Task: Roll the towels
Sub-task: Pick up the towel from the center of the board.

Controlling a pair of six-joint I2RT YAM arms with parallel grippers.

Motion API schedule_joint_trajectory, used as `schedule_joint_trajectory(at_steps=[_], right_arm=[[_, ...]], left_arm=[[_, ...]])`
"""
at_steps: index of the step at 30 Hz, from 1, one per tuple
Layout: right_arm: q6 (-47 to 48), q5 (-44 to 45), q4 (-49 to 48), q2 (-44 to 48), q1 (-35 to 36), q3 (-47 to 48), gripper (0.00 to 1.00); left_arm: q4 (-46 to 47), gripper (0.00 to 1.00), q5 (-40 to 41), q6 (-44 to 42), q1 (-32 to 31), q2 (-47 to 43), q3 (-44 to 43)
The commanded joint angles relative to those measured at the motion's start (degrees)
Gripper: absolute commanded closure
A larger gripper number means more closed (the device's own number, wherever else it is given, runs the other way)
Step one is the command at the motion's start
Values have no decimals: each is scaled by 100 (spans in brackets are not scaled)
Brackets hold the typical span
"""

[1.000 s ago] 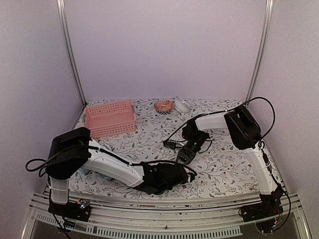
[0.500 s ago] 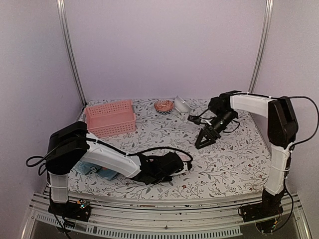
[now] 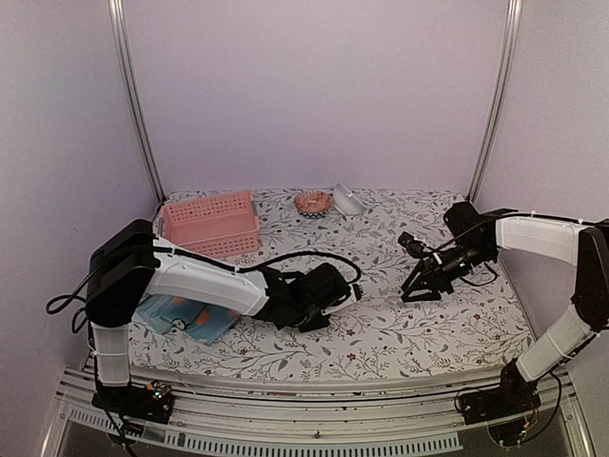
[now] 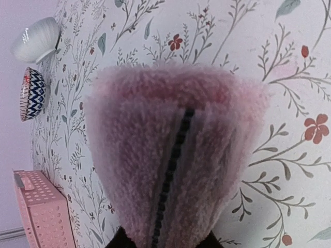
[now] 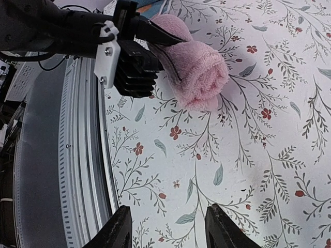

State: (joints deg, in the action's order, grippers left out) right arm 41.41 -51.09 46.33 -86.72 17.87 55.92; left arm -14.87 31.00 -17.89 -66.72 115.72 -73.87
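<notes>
The basket stands empty, so my left gripper will swing outward, turning, and bring the roll down into the basket's end nearer the bowl to release it.
A rolled pink towel [image 4: 176, 155] fills the left wrist view, and my left gripper [image 3: 326, 297] is shut on it, just above the table's middle. The right wrist view shows the same pink roll [image 5: 195, 70] sticking out of the left gripper [image 5: 155, 41], its free end over the floral tablecloth. My right gripper [image 5: 170, 230] stands open and empty, apart from the roll, right of centre [image 3: 416, 284]. A light blue towel with orange motifs [image 3: 186, 317] lies flat at the near left, partly under the left arm.
A pink perforated basket [image 3: 209, 226] stands at the back left, also low in the left wrist view [image 4: 44, 217]. A patterned bowl [image 3: 312, 202] and a white cup [image 3: 347, 200] sit at the back. The metal rail [image 5: 77, 155] runs along the near edge.
The right arm swung away from the table's middle to the right and its gripper opened. The left gripper closed further and moved up-table with the pink towel, uncovering the blue towel.
</notes>
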Motion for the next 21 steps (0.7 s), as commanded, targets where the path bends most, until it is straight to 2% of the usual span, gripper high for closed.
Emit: schedule_joint_trajectory(at_steps=[1, 10, 21], right_arm=[[-58, -40, -296, -428, -1, 225, 51], [-25, 52, -356, -367, -3, 113, 51], [-44, 140, -363, -626, -5, 68, 52]], left_arm=[[-747, 99, -130, 527, 200, -118, -585], [-1969, 100, 196, 1141, 767, 92, -2005], [-2974, 100, 1011, 1644, 2052, 499, -3497]])
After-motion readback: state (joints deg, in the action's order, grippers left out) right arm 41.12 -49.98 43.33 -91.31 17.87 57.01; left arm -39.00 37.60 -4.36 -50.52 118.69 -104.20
